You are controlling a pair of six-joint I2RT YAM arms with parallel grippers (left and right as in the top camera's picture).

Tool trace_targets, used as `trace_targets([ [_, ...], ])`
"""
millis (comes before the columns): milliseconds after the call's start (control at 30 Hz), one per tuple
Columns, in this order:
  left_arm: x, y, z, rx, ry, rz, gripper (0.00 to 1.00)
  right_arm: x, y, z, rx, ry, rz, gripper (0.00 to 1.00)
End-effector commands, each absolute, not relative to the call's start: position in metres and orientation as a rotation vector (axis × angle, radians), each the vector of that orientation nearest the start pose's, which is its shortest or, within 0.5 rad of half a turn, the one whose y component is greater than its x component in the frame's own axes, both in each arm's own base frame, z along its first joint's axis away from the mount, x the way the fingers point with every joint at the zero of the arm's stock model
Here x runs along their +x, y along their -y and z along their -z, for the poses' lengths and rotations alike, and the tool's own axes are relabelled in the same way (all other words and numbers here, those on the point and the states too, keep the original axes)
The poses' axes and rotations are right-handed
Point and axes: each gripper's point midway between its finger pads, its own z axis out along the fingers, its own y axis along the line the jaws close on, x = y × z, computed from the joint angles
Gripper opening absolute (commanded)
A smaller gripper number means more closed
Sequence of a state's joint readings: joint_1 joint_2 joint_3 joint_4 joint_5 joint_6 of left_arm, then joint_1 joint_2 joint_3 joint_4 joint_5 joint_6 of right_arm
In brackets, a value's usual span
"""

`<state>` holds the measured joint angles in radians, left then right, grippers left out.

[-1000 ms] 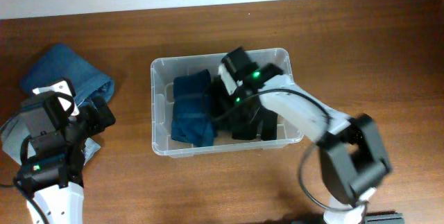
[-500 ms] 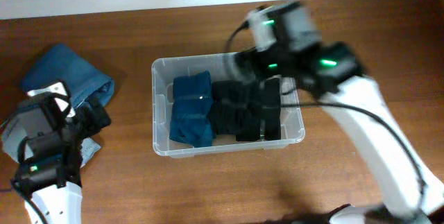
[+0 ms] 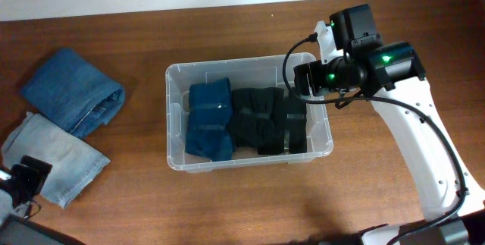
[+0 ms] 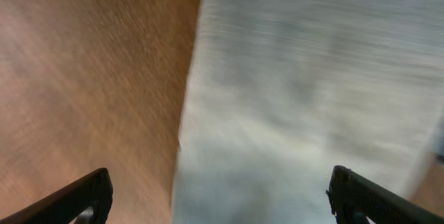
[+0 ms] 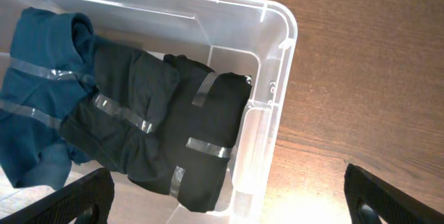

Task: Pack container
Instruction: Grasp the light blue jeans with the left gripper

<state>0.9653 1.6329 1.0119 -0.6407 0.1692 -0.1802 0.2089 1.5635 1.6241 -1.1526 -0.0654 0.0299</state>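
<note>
My left gripper moves down onto the pale blue garment's edge away from the blue jeans next, since its open fingers already straddle that edge.
The clear plastic container (image 3: 227, 65) stands mid-table. It holds a folded dark blue garment (image 3: 208, 120) on the left and black garments (image 3: 269, 121) with tape strips beside it. My right gripper (image 3: 309, 78) hovers open above the container's right rim. In the right wrist view its jaws (image 5: 232, 200) stand wide over the container's wall (image 5: 277, 23) and a black garment (image 5: 173, 134), holding nothing. My left gripper (image 3: 29, 178) is at the lower left edge. It is open (image 4: 222, 203) over a pale blue garment (image 4: 312, 92), in a blurred view.
Folded blue jeans (image 3: 72, 89) lie at the far left. The pale blue garment (image 3: 53, 158) lies just in front of them. Bare wooden table (image 3: 394, 199) surrounds the container.
My right gripper opened, left the black garment in the container and rose to the right rim. My left arm pulled back toward the lower left corner, away from the jeans.
</note>
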Motion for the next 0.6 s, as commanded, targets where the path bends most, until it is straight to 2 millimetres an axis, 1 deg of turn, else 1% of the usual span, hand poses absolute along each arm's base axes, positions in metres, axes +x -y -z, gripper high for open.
trace_targets([
  [0,0.225,-0.268,-0.022,-1.495,-2.408,0.121,0.99,0.361,-0.085,-0.231,-0.245,-2.666,-0.164,0.98],
  [67,0.228,-0.272,-0.011,-1.492,-2.414,0.124,0.99,0.361,-0.085,-0.231,-0.244,-2.667,-0.164,0.99],
  [100,0.232,-0.274,-0.006,-1.465,-2.412,0.132,0.99,0.361,-0.085,-0.231,-0.244,-2.667,-0.164,0.98],
  [133,0.241,-0.274,-0.005,-1.395,-2.414,0.166,0.99,0.361,-0.085,-0.231,-0.245,-2.667,-0.164,0.98],
  [167,0.252,-0.271,-0.001,-1.322,-2.407,0.239,0.99,0.361,-0.085,-0.231,-0.244,-2.667,-0.164,0.98],
  [233,0.264,-0.264,-0.001,-1.260,-2.387,0.332,0.95,0.361,-0.085,-0.231,-0.244,-2.667,-0.164,0.98],
  [267,0.271,-0.259,-0.003,-1.211,-2.371,0.398,0.89,0.361,-0.085,-0.231,-0.244,-2.668,-0.165,0.98],
  [333,0.287,-0.245,-0.013,-1.108,-2.320,0.541,0.70,0.361,-0.085,-0.231,-0.234,-2.668,-0.167,0.99],
  [367,0.291,-0.242,-0.017,-1.079,-2.300,0.583,0.58,0.361,-0.085,-0.231,-0.234,-2.668,-0.167,0.98],
  [400,0.295,-0.239,-0.021,-1.063,-2.282,0.615,0.52,0.361,-0.085,-0.231,-0.234,-2.668,-0.167,0.99],
  [433,0.298,-0.235,-0.025,-1.044,-2.262,0.657,0.34,0.361,-0.085,-0.231,-0.234,-2.668,-0.167,0.98],
  [467,0.299,-0.233,-0.026,-1.040,-2.253,0.677,0.30,0.361,-0.085,-0.231,-0.234,-2.669,-0.167,0.98],
  [533,0.303,-0.223,-0.036,-1.020,-2.218,0.764,0.10,0.360,-0.086,-0.231,-0.237,-2.671,-0.170,0.98],
  [567,0.304,-0.220,-0.040,-1.025,-2.207,0.787,0.07,0.360,-0.086,-0.231,-0.238,-2.671,-0.172,0.99],
])
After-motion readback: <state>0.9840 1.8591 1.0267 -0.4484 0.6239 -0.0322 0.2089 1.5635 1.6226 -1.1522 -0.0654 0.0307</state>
